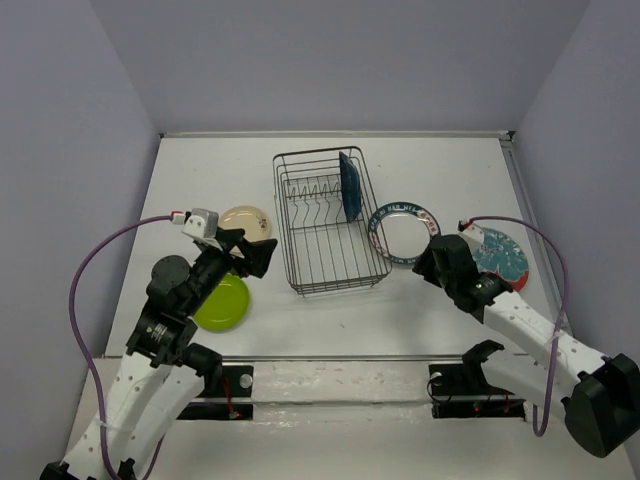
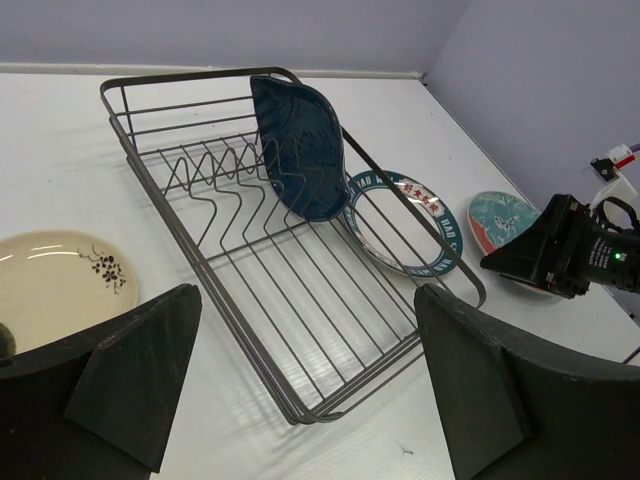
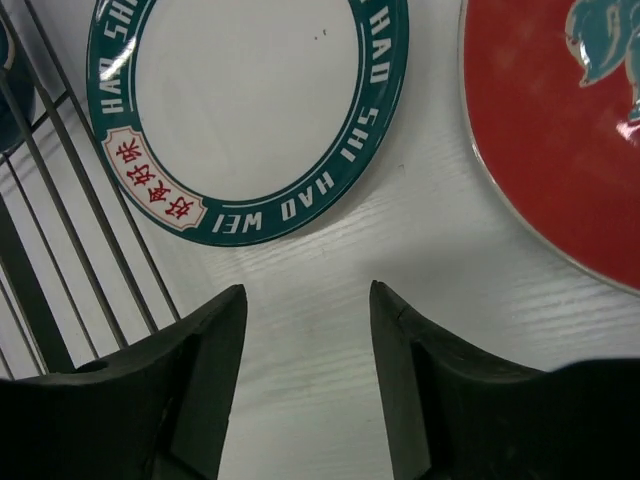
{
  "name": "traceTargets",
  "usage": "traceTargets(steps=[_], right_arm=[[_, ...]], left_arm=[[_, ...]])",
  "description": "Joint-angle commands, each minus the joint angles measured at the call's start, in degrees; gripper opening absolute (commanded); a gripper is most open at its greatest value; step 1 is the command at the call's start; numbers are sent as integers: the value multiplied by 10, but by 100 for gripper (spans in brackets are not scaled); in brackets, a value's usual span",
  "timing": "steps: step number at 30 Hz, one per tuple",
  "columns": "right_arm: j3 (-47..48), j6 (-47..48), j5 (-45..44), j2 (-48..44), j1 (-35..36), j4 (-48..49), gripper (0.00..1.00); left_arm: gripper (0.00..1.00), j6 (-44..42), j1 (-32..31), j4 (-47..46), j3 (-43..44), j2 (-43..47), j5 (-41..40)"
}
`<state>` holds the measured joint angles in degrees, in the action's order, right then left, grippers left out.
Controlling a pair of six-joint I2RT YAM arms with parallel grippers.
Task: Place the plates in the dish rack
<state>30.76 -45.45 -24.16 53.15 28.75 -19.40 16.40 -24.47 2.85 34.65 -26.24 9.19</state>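
The near rim of the white plate (image 1: 415, 258) (image 3: 325, 188) is below my right gripper's fingers and just outward of them, so my right gripper will move down and ease outward onto it next.
The dark wire dish rack (image 1: 300, 262) stands mid-table, also in the left wrist view (image 2: 200, 265). The small dark blue plate (image 1: 350, 186) stands upright in its tines (image 2: 300, 150). The white plate with teal rim (image 1: 403, 232) lies flat right of the rack (image 3: 250, 110). The red plate (image 1: 503, 257) lies further right (image 3: 560, 130). The cream plate (image 1: 246, 219) and lime green plate (image 1: 224, 302) lie left of the rack. My left gripper (image 1: 260, 256) is open and empty beside the rack's left side. My right gripper (image 1: 428, 262) is open and empty, just in front of the teal-rimmed plate.
The table's back wall and side walls close in the work area. A purple cable (image 1: 85, 290) loops off the left arm and another (image 1: 545, 250) off the right arm. A strip (image 1: 330, 357) runs along the near table edge.
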Motion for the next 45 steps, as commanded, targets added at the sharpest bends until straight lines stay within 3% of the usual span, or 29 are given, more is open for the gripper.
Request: traceTargets(steps=[1, 12, 19, 22, 25, 27, 28, 34, 38, 42, 43, 45], right_arm=[[-20, -91, 16, -2, -17, 92, 62], [-92, -166, 105, 91, -127, 254, 54], [-107, -196, 127, 188, -148, 367, 48], [-119, -235, 121, 236, -153, 425, 40], [-128, -253, 99, 252, -153, 458, 19], [-126, -241, 85, 238, -153, 459, 13], [-118, -219, 79, 225, -153, 449, 7], [-20, -74, -63, 84, -153, 320, 7], [89, 108, -156, 43, -153, 256, 7], [248, 257, -225, 57, -83, 233, 7], [249, 283, -242, 68, -61, 223, 7], [323, 363, -309, 111, 26, 216, 7]], left_arm=[[99, -1, 6, -24, 20, -7, 14], [99, -1, 7, -24, 19, -11, 19], [99, -1, 7, -24, 18, -11, 21], [99, -1, 7, -24, 18, -14, 21], [99, -1, 7, -24, 18, -19, 23], [99, -1, 8, -24, 18, -21, 23], [99, -1, 7, -24, 18, -21, 24], [99, -1, 7, -24, 18, -21, 26], [99, -1, 8, -24, 18, -17, 26], [99, 1, 10, -24, 18, -12, 24], [99, 1, 11, -28, 18, -12, 24], [99, 4, 13, -38, 18, -9, 22]])
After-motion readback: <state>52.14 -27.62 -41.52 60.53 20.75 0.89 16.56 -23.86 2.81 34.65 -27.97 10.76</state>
